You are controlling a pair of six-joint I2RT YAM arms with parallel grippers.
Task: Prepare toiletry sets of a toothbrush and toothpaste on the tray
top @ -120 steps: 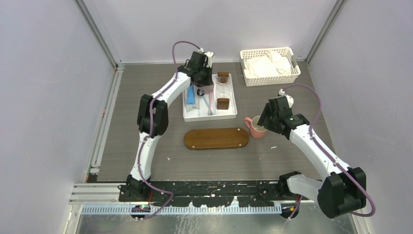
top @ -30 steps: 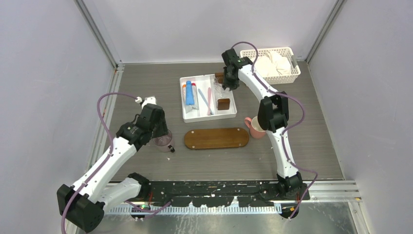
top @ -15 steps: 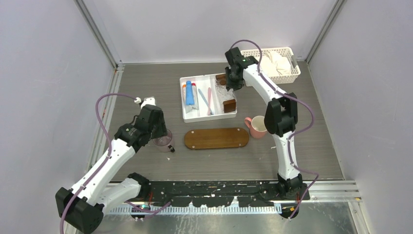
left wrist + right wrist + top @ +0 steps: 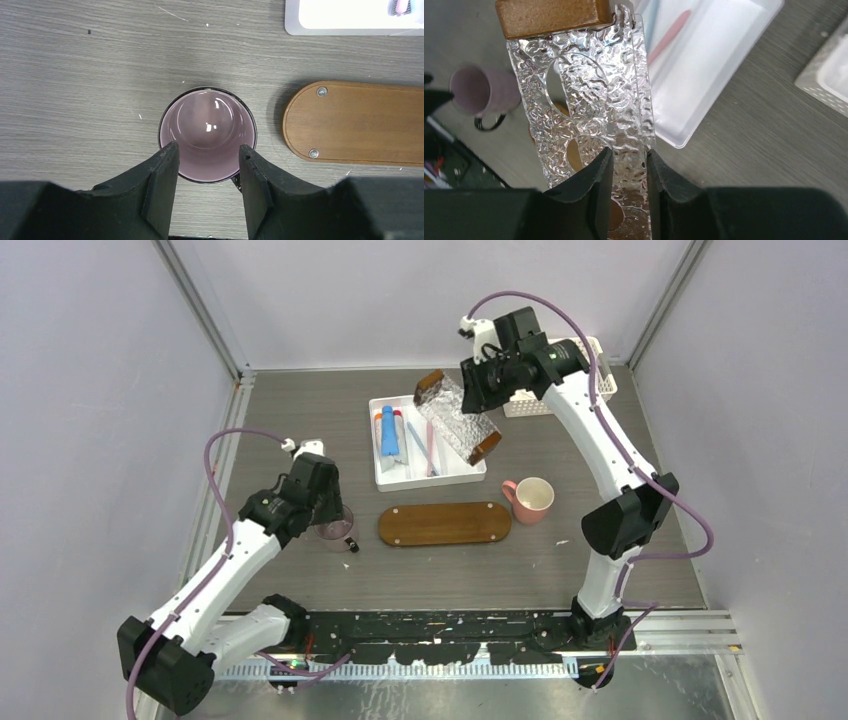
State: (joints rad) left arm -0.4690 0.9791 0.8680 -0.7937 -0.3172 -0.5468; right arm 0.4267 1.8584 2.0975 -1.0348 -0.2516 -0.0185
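The robot will next use its right gripper to move the tilted rack back and down onto the brown wooden tray (image 4: 444, 524) (image 4: 574, 155), turning the rack along the length of the tray.
The brown wooden oval tray (image 4: 444, 523) (image 4: 360, 122) lies bare at mid-table. A pink toothbrush (image 4: 431, 445) (image 4: 669, 37) and a blue toothpaste tube (image 4: 387, 435) lie in the white divided tray (image 4: 470, 474). My right gripper (image 4: 476, 398) (image 4: 629, 155) is shut on a clear textured rack with brown wooden ends (image 4: 458, 420) (image 4: 584, 95), held tilted above that white tray. My left gripper (image 4: 328, 514) (image 4: 207, 150) is open just over a purple cup (image 4: 337, 531) (image 4: 207, 132), which stands on the table left of the wooden tray.
A pink mug (image 4: 530, 498) stands right of the wooden tray. A white lattice basket (image 4: 580, 392) with white cloths sits at the back right, partly behind my right arm. Grey walls close in the table on three sides.
My right gripper has lifted the clear rack out of the white tray and tilted it up. The left arm has moved across from the white tray with the purple cup, which it set down here.
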